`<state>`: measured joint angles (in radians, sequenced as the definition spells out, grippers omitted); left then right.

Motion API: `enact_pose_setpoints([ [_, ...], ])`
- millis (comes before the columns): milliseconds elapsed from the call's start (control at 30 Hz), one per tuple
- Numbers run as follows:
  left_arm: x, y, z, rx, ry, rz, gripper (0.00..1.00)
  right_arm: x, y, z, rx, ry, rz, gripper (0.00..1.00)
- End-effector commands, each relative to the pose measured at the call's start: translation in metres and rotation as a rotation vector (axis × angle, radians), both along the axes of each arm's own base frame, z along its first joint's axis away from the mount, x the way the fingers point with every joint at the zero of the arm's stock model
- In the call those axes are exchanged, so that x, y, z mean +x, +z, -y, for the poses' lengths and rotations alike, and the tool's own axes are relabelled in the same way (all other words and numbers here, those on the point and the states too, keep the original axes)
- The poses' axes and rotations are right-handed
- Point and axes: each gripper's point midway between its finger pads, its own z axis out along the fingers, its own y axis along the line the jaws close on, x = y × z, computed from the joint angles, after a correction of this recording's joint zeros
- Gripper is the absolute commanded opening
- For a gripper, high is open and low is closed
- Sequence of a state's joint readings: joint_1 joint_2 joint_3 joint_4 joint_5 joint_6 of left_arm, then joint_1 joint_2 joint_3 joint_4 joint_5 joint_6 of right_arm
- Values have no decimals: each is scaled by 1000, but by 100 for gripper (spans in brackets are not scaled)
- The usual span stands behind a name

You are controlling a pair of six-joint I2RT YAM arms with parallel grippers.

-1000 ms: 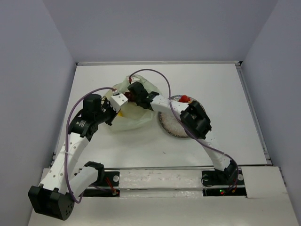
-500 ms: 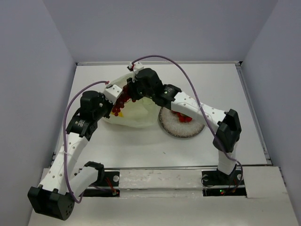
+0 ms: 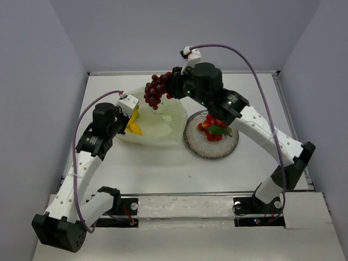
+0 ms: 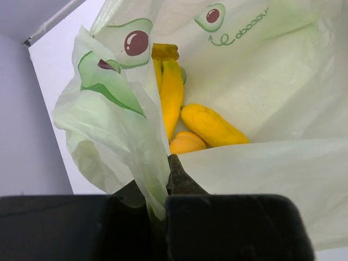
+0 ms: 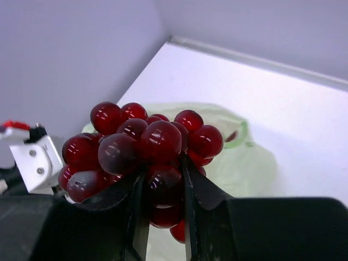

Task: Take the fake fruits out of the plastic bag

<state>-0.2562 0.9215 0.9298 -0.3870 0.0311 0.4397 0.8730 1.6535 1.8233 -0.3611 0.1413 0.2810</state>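
Observation:
The grapes should go down next onto the plate's bare part by the bag, below and to the right of my right gripper. My right gripper will swing right over that part, lower the grapes and let go.
My right gripper [image 3: 169,88] is shut on a dark red grape bunch [image 3: 156,91] and holds it in the air above the back of the pale yellow-green plastic bag [image 3: 157,126]. In the right wrist view the grapes [image 5: 144,147] sit between the fingers, with the bag [image 5: 244,157] below. My left gripper [image 3: 130,111] is shut on the bag's left edge [image 4: 136,147] and holds its mouth open. Yellow oblong fruits [image 4: 209,125] and an orange piece [image 4: 186,143] lie inside the bag. Small bright red pieces [image 3: 212,128] lie on the speckled grey plate [image 3: 198,147].
The plate stands just right of the bag. The table's back edge [image 3: 109,73] and side walls close in the space. My right arm reaches past the plate's back right side.
My right gripper has risen out of the bag and moved back and right with the grape bunch. The arm has swung clear of the plate, showing the red pieces. The left gripper stays on the bag.

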Motion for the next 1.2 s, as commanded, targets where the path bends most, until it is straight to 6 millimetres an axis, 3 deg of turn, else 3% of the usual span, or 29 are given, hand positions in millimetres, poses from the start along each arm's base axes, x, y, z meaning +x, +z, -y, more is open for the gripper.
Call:
enact_pose_setpoints([
  [0, 0, 11, -3, 6, 13, 28, 1, 1, 85, 88, 184, -267, 90, 1],
  [67, 0, 11, -3, 12, 10, 31, 0, 3, 80, 124, 149, -383, 84, 1],
  [100, 0, 12, -6, 25, 19, 37, 0, 3, 70, 132, 121, -418, 71, 1],
  [167, 0, 13, -10, 36, 36, 43, 1, 11, 25, 164, 11, -550, 16, 1],
  [233, 1, 14, -10, 37, 38, 48, 1, 9, 1, 186, 19, -621, -43, 1],
  [267, 1, 14, -11, 40, 40, 50, 1, 9, -31, 194, -20, -643, -94, 1],
  [300, 0, 14, -12, 43, 43, 49, 1, 8, -37, 205, 16, -674, -118, 1],
  [400, -1, 16, -13, 50, 44, 59, 1, 5, -74, 212, -19, -722, -171, 1],
  [500, -2, 19, -14, 50, 43, 68, 1, 4, -108, 201, -59, -687, -240, 1],
  [667, -5, 18, -16, 61, 42, 69, 1, 10, -144, 183, -57, -672, -338, 1],
  [800, -7, 18, -16, 63, 38, 69, 1, 12, -179, 190, -97, -741, -381, 1],
  [967, -6, 20, -16, 70, 32, 77, 1, -1, -231, 176, -113, -693, -515, 2],
  [1000, -6, 19, -15, 68, 25, 73, 1, -8, -247, 175, -134, -680, -557, 15],
  [1033, -7, 19, -14, 64, 20, 71, 1, -11, -250, 174, -136, -673, -569, 29],
  [1067, -7, 18, -13, 62, 16, 69, 1, -15, -255, 177, -148, -677, -587, 50],
  [1100, -8, 17, -12, 58, 10, 65, 1, -17, -255, 180, -155, -686, -588, 77],
  [1167, -12, 13, -5, 41, -30, 51, 1, -20, -248, 189, -172, -714, -578, 89],
])
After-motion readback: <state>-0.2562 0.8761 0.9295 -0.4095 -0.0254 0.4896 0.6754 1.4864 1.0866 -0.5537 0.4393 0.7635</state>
